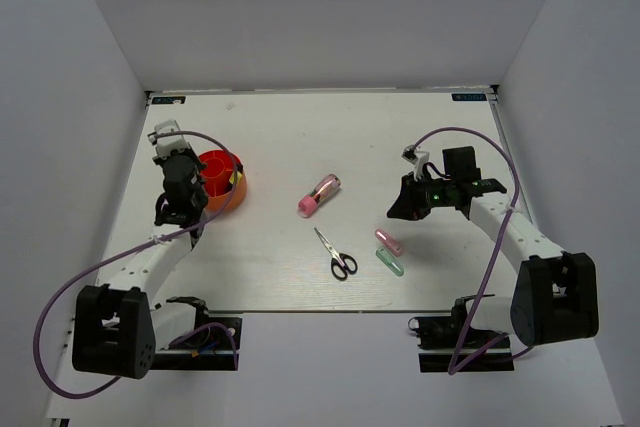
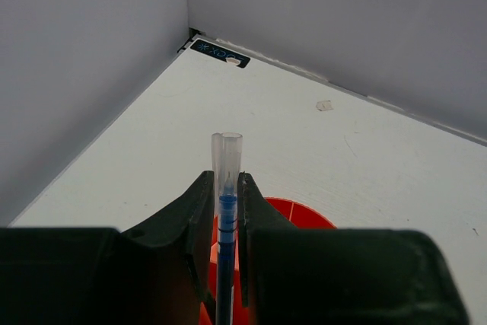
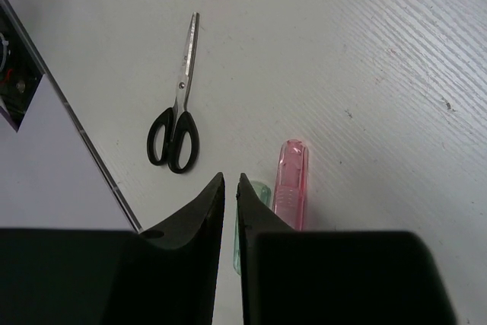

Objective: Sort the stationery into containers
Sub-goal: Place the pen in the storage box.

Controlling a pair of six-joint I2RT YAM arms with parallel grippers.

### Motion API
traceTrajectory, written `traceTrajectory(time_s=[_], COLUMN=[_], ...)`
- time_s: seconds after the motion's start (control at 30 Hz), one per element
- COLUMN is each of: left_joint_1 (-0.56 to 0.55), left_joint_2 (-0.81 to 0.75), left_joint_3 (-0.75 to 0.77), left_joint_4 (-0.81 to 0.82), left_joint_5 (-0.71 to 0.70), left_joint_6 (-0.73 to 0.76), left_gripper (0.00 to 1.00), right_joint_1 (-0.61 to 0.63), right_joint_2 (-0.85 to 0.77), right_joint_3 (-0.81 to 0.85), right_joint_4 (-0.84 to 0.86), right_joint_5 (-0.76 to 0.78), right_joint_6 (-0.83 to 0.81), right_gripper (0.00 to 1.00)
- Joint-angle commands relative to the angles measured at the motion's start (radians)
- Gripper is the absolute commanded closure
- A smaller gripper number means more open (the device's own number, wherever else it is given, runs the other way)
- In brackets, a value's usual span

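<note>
My left gripper lowers the blue pen toward the round red-orange pot's rim next, then releases the pen inside.
My left gripper [image 1: 170, 152] [image 2: 227, 176] is shut on a blue pen with a clear cap [image 2: 227, 154], held over the round red-orange pot [image 1: 215, 165] [image 2: 304, 215]. A yellow and black item [image 1: 237, 176] pokes out at the pot's right rim. My right gripper [image 1: 394, 211] [image 3: 230, 178] is shut and empty, just above the table. Beside its fingers lie the pink capsule [image 1: 388, 241] [image 3: 291, 180] and the pale-green capsule [image 1: 391, 263] [image 3: 261, 190]. The black-handled scissors [image 1: 338, 255] [image 3: 176, 123] and the pink tube [image 1: 320, 194] lie mid-table.
White walls close the table on the left, far and right sides. The far-left corner carries a small dark label [image 2: 221, 55]. The arm bases and their cables sit at the near edge [image 1: 200, 332].
</note>
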Motion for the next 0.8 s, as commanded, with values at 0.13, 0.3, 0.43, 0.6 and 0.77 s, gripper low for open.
traceTrajectory(time_s=[0.13, 0.3, 0.43, 0.6, 0.77], left_joint_1=[0.021, 0.025, 0.025, 0.027, 0.027], left_joint_2=[0.036, 0.063, 0.085, 0.095, 0.102], left_joint_3=[-0.050, -0.059, -0.067, -0.096, -0.134], left_joint_4=[0.115, 0.161, 0.188, 0.206, 0.226], left_joint_5=[-0.032, -0.035, -0.046, -0.045, -0.048], left_joint_6=[-0.051, -0.057, -0.055, -0.064, -0.097], left_gripper=[0.99, 0.99, 0.99, 0.99, 0.99], right_joint_1=[-0.007, -0.007, -0.010, -0.013, -0.016], right_joint_2=[0.012, 0.018, 0.016, 0.016, 0.018], right_joint_3=[0.014, 0.016, 0.016, 0.017, 0.017], right_joint_4=[0.002, 0.002, 0.000, -0.001, -0.001], right_joint_5=[-0.036, -0.038, -0.042, -0.047, -0.053], right_joint_6=[-0.013, -0.016, -0.018, -0.019, -0.018], right_gripper=[0.85, 0.85, 0.85, 0.85, 0.85])
